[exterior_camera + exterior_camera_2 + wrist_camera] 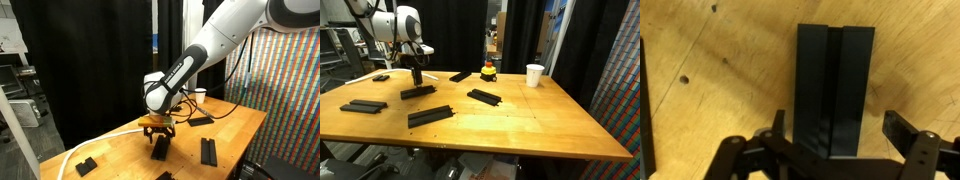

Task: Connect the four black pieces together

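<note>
The black bar's end comes between my gripper's fingers next, as the gripper lowers slightly first, then closes on the long sides.
My gripper (416, 76) hangs low over the far left part of the wooden table. It is open, its fingers straddling one black bar (417, 92). In the wrist view the gripper (840, 128) has a finger on each side of this bar (835, 70), with a gap on the right. The gripper (158, 132) and bar (159, 149) also show in an exterior view. Three more long black bars lie apart: one at the left (367, 105), one at the front (430, 116), one to the right (485, 97).
Two shorter black blocks lie at the back (460, 76) and the far left (382, 77). A small red and yellow emergency stop button (489, 70) and a white cup (534, 75) stand at the back. A white cable (90, 146) runs across the table (540, 125).
</note>
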Controlling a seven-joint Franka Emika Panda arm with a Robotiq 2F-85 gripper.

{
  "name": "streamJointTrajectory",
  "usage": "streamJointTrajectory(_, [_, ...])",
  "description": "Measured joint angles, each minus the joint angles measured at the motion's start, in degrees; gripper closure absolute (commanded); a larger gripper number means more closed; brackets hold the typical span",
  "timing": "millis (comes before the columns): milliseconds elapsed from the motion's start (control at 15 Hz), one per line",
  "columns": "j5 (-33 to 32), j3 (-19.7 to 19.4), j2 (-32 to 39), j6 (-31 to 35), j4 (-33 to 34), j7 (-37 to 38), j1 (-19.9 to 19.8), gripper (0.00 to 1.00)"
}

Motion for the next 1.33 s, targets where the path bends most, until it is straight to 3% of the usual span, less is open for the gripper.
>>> streamJointTrajectory(467, [0.58, -0.03, 1.84, 5.10, -1.25, -5.94, -1.61, 0.00])
streamJointTrajectory(533, [0.77, -0.03, 2.26, 5.88, -1.25, -6.82, -1.89, 0.25])
streamJointTrajectory(667, [1.81, -0.03, 2.64, 6.86, -1.25, -8.61, -2.23, 0.31])
streamJointTrajectory(800, [3.57, -0.02, 2.49, 7.29, -1.14, -9.92, -2.44, 0.48])
streamJointTrajectory(1067, [10.37, 0.50, 2.83, 7.58, 0.42, -9.38, -2.44, 0.55])
streamJointTrajectory(1333, [17.12, 1.72, 5.21, 8.66, 3.78, -1.84, -0.50, 0.55])
